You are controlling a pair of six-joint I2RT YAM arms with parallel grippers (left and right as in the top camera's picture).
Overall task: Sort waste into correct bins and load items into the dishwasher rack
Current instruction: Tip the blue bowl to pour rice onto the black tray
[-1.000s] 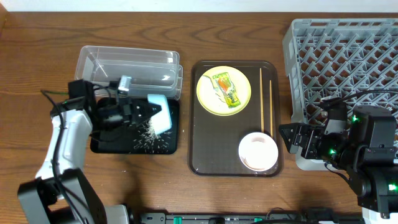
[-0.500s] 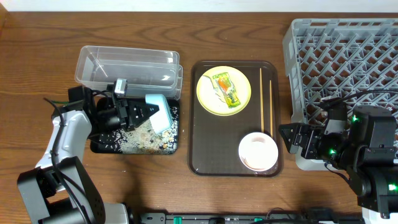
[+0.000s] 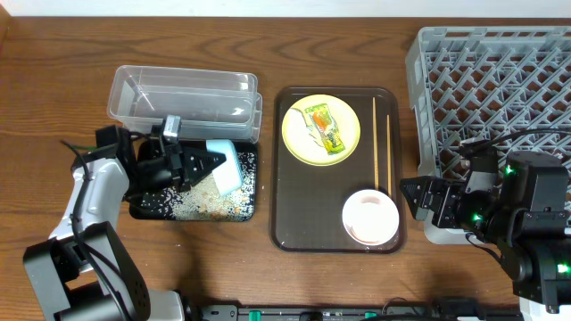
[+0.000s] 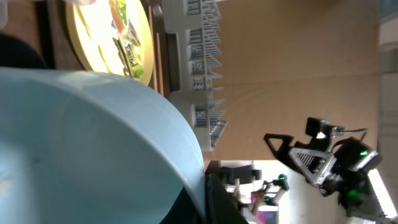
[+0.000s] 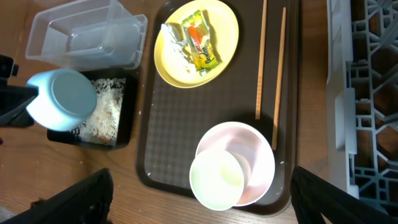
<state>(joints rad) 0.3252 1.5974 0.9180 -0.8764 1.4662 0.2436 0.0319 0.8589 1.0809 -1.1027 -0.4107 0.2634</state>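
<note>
I will swing my left gripper toward the serving tray, turn the light blue bowl upright, lower it beside the pinkish-white bowl [image 3: 370, 217] and then let it go, because that serving tray corner [image 3: 304, 210] is empty.
My left gripper [image 3: 207, 162] is shut on the light blue bowl [image 3: 226, 165] and holds it tipped on its side over the black tray [image 3: 144, 209], where white rice grains [image 3: 203, 198] lie heaped. The bowl fills the lower left of the left wrist view [image 4: 81, 143]. The clear tub [image 3: 183, 96] stands behind the black tray. The yellow plate [image 3: 319, 130] carries the green-and-orange wrapper [image 3: 326, 127]. The chopsticks [image 3: 376, 143] and the pinkish-white bowl [image 3: 370, 217] lie on the brown serving tray [image 3: 299, 214]. My right gripper [image 3: 417, 198] is open and empty between that tray and the grey rack [image 3: 495, 80].
The rack fills the right side of the table, with its left wall next to the serving tray. In the right wrist view a pale round dish [image 5: 216, 179] rests in the pinkish-white bowl [image 5: 249, 140]. Bare wood lies in front of both trays.
Rice has fallen from the tipped blue bowl and settled as a heap in the black tray. My left arm has shifted slightly with the bowl. The right arm has not moved.
</note>
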